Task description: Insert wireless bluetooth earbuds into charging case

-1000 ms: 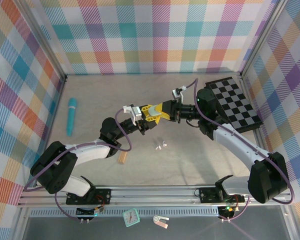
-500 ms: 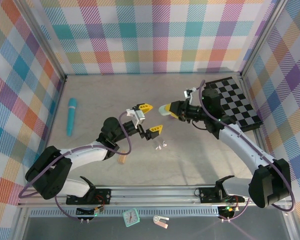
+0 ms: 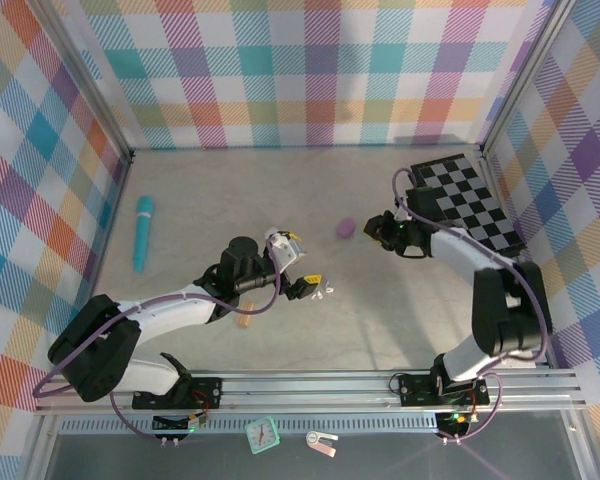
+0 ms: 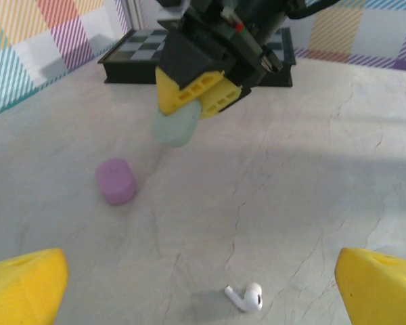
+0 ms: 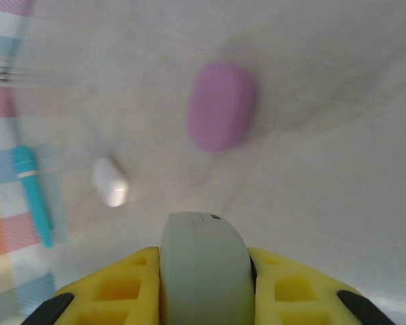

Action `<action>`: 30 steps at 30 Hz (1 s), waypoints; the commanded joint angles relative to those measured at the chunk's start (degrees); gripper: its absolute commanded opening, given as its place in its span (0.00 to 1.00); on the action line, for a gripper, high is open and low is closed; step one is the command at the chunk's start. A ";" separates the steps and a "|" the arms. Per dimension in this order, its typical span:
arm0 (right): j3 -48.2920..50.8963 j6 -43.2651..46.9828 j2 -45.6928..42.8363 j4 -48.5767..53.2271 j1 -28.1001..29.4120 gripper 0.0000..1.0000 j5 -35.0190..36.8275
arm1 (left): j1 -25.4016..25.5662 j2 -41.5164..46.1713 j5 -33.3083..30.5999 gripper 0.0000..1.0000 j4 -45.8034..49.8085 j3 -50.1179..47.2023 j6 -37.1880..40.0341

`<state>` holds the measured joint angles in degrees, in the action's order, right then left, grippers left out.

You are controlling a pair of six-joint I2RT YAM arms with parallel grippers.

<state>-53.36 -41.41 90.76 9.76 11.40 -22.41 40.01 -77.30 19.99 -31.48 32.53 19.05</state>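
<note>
I need to lower the pale green round disc in my right gripper onto the bare tabletop [image 3: 364, 238] beside the purple disc next and let it go. The pale green disc is still hanging above the table.
Two white earbuds [image 3: 325, 292] lie on the table just right of my left gripper [image 3: 300, 265], which is open and empty. In the left wrist view one white earbud [image 4: 245, 296] lies between the wide-spread yellow fingertips [image 4: 20, 288] of that gripper [image 4: 203, 291]. My right gripper [image 3: 377, 228] is shut on a pale green charging case [image 5: 204, 271], held closed between its yellow fingers [image 5: 122, 291]. From the left wrist, that case [image 4: 176, 125] hangs above the table in the right gripper [image 4: 196, 101].
A purple case [image 3: 346, 228] lies closed on the table left of the right gripper. A white pebble-shaped case [image 5: 110, 181] sits beyond it. A teal cylinder [image 3: 142, 232] lies far left, a checkerboard [image 3: 470, 205] back right, a tan block [image 3: 245, 320] under the left arm.
The two grippers were together; the left one opened, drew back and dropped toward the earbuds. The right one pulled away right with the green case. The purple case came into sight.
</note>
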 commanded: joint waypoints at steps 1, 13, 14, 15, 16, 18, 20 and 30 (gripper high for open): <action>-2.87 2.57 5.29 -0.63 -0.41 0.15 1.99 | 0.63 -1.19 -0.88 1.00 1.93 2.18 1.28; -2.45 3.32 10.36 -1.34 -1.18 0.44 5.51 | -0.16 -1.19 -9.77 1.00 3.51 3.30 -2.89; -2.53 3.99 9.29 -0.41 -1.20 0.49 6.44 | -0.72 -1.18 -10.97 1.00 4.16 3.60 -3.91; -2.53 4.87 7.97 0.60 -1.20 0.56 7.36 | -1.52 -1.19 -12.54 1.00 5.16 4.12 -5.64; -2.58 5.76 6.62 1.55 -1.15 0.61 8.12 | -2.41 -1.40 -14.09 1.00 6.20 4.70 -7.60; -2.56 7.66 3.95 3.39 -1.04 0.68 9.79 | -4.18 -1.95 -16.05 1.00 7.95 5.70 -10.98; -2.36 10.39 1.35 4.79 -0.26 0.72 11.15 | -5.88 -2.24 -17.37 1.00 8.52 5.98 -14.00; -2.16 28.14 -2.34 -0.38 13.80 0.82 16.00 | -18.47 -0.79 -13.91 1.00 6.46 2.61 -36.53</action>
<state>-55.33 -20.82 87.70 12.08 21.87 -8.27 24.12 -79.44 4.27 -23.16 37.01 -7.27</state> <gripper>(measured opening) 0.819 0.996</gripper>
